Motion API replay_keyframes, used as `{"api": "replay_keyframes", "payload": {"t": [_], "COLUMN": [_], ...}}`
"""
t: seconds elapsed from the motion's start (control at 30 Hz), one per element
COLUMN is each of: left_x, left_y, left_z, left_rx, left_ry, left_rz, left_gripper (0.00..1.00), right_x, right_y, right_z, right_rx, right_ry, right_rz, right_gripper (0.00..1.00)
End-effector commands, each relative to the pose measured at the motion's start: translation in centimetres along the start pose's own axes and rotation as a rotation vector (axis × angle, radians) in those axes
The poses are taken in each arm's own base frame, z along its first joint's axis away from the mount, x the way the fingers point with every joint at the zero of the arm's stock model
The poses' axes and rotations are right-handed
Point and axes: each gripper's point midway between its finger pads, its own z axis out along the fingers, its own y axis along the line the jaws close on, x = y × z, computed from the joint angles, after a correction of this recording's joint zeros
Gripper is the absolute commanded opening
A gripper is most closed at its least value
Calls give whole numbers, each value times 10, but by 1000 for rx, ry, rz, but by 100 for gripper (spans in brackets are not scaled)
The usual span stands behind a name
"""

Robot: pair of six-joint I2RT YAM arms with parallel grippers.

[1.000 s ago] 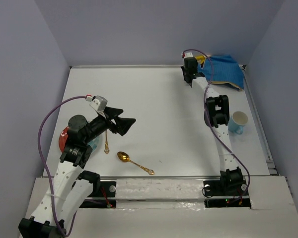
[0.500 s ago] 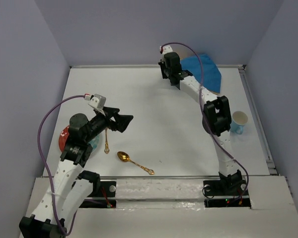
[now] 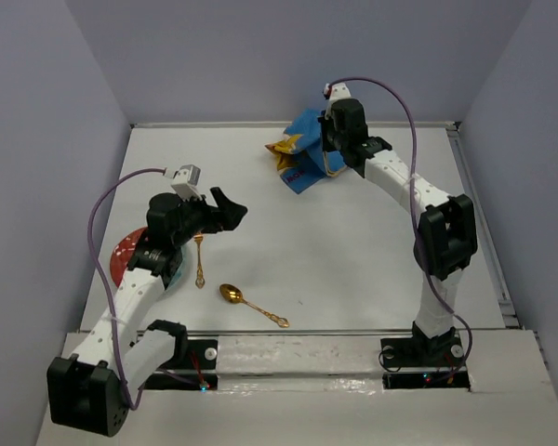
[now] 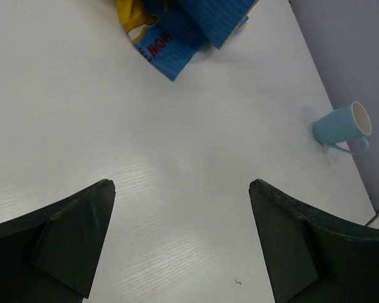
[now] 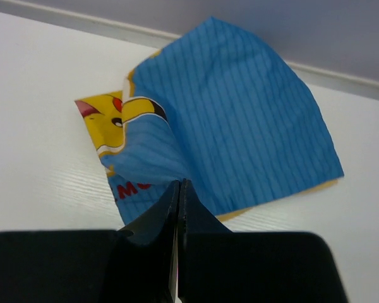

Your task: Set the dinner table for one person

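Note:
I will bring my left gripper over and down onto the placemat's near corner (image 3: 296,186) (image 4: 167,71), which is uncovered and lies below the gripper and to its right in the top view.
The white dinner table (image 3: 353,269) fills the top view. My right gripper (image 3: 331,154) is shut on a blue cloth placemat with a yellow print (image 3: 302,163) at the far middle of the table. In the right wrist view its jaws (image 5: 179,184) pinch a raised fold of the placemat (image 5: 240,120), and the rest of the cloth lies crumpled on the table. My left gripper (image 3: 229,212) is open and empty above the left half of the table. In the left wrist view (image 4: 181,186) there is only bare table between its fingers.
A gold fork (image 3: 199,260) and a gold spoon (image 3: 251,305) lie near the front left. A red plate (image 3: 121,255) sits partly under my left arm. A light blue cup (image 4: 342,126) stands by the right edge, hidden by my right arm in the top view.
My right gripper has carried the placemat from the far right corner leftward to the far middle. My left gripper has shifted slightly and turned towards the far right.

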Motion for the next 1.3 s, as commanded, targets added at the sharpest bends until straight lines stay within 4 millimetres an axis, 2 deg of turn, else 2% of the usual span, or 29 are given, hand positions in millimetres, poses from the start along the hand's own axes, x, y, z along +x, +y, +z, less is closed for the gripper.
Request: {"api": "replay_keyframes", "payload": {"t": [0.0, 0.07, 0.13, 0.17, 0.23, 0.33, 0.37, 0.4, 0.43, 0.47, 0.5, 0.53, 0.57, 0.6, 0.67, 0.7, 0.73, 0.77, 0.8, 0.87, 0.9, 1.03, 1.13, 1.23, 1.27], "left_x": [5, 23, 27, 46, 44, 44, 53, 54, 46, 59, 59, 51, 66, 65, 71, 74, 66, 80, 75, 79, 85, 81, 96, 108, 107], "left_y": [-12, -6, -15, -21, -34, -21, -5, -4, -9, -6, -8, -12, -5, -1, 10, 16, 12, 25, 21, 24, 32, 32, 37, 41, 39], "left_z": [22, 41, 58, 72, 90, 122, 134, 142, 152, 163, 170, 180, 191, 199, 217, 222, 232, 241, 250, 259, 265, 280, 288, 295, 298], "left_rx": [73, 30, 15, -1, 0, -75, -138, -146, -136, -151, -154, -149, -177, -200, -251, -281, -281, -321, -332, -362, -403, -448, -476, -500, -497], "left_ry": [21, 44, 37, 76, 60, 43, 53, 57, 46, 76, 78, 60, 88, 71, 65, 68, 55, 80, 85, 102, 104, 104, 131, 152, 153], "left_rz": [-168, -214, -198, -190, -211, -244, -248, -257, -275, -286, -297, -309, -333, -352, -377, -381, -389, -387, -380, -362, -345, -333, -332, -314, -305], "left_gripper": [99, 99, 99, 99, 99, 99, 99, 95, 89, 85, 77, 63, 58, 50, 46, 47, 48, 51, 52, 54, 55, 56, 55, 50, 44], "right_x": [8, 9, 6, 5, 3, 0, 0, -1, -5, -6, -6, -9, -11, -11, -12, -12, -13, -13, -14, -14, -16, -22, -24, -23, -23], "right_y": [-14, -11, -9, -8, -7, -6, -6, -5, -5, -4, -3, -3, -1, 0, 2, 3, 4, 5, 4, 4, 4, 9, 8, 10, 10], "right_z": [-9, -11, -13, -14, -15, -19, -21, -22, -24, -25, -25, -26, -27, -28, -29, -29, -29, -31, -31, -31, -32, -35, -36, -36, -36], "right_rx": [-2, -22, -35, -42, -47, -56, -57, -59, -63, -69, -71, -76, -86, -90, -101, -108, -111, -117, -115, -115, -118, -142, -143, -149, -152], "right_ry": [14, 14, 9, 7, 3, -3, -4, -5, -12, -15, -16, -22, -23, -24, -26, -26, -28, -29, -34, -34, -40, -58, -64, -65, -64], "right_rz": [41, 46, 50, 52, 55, 61, 63, 64, 67, 70, 74, 77, 84, 87, 90, 90, 92, 92, 91, 91, 92, 102, 103, 108, 109], "right_gripper": [0, 0, 0, 0, 0, 0, 0, 0, 0, 0, 0, 0, 0, 0, 0, 0, 0, 0, 0, 0, 0, 0, 0, 0, 0]}}
